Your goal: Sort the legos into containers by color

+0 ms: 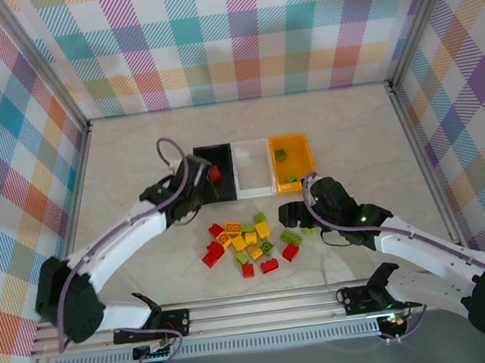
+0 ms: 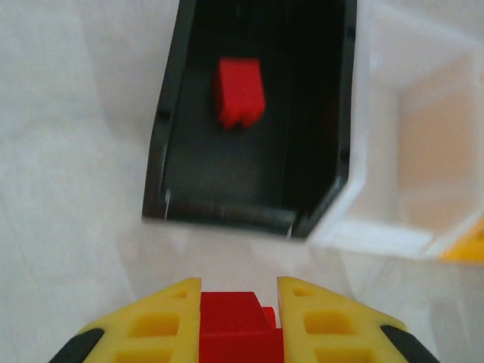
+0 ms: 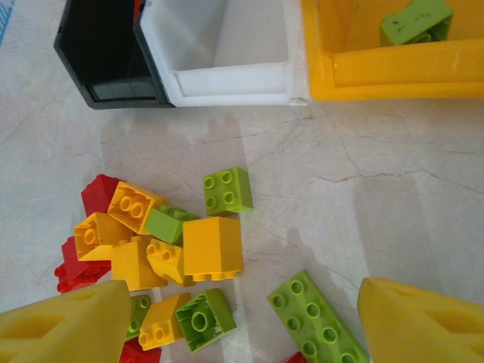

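Observation:
Next, my left gripper needs to move outward over the near part of the bottom of the black container point(image 1: 226, 194), lower and release, since the black container lies outward and below, already holding a red lego.
My left gripper point(image 1: 194, 185) hovers at the near left end of the black container point(image 1: 226, 194), shut on a red lego point(image 2: 238, 325) that sits between its yellow fingers point(image 2: 162, 321). Another red lego point(image 2: 240, 92) lies inside the black container point(image 2: 162, 151). The white container point(image 1: 255, 189) stands in the middle of the row, and the orange container point(image 1: 295, 145) on the right holds two green legos point(image 1: 280, 153). My right gripper point(image 3: 242, 333) stands open above the loose pile point(image 1: 250, 246), with a long green lego point(image 3: 318, 321) and a yellow lego point(image 3: 212, 246) below it.
Red, yellow and green bricks are scattered in a cluster between the two arms, in front of the row of containers. Metal frame posts point(image 1: 406, 119) and checked walls close in the table on three sides.

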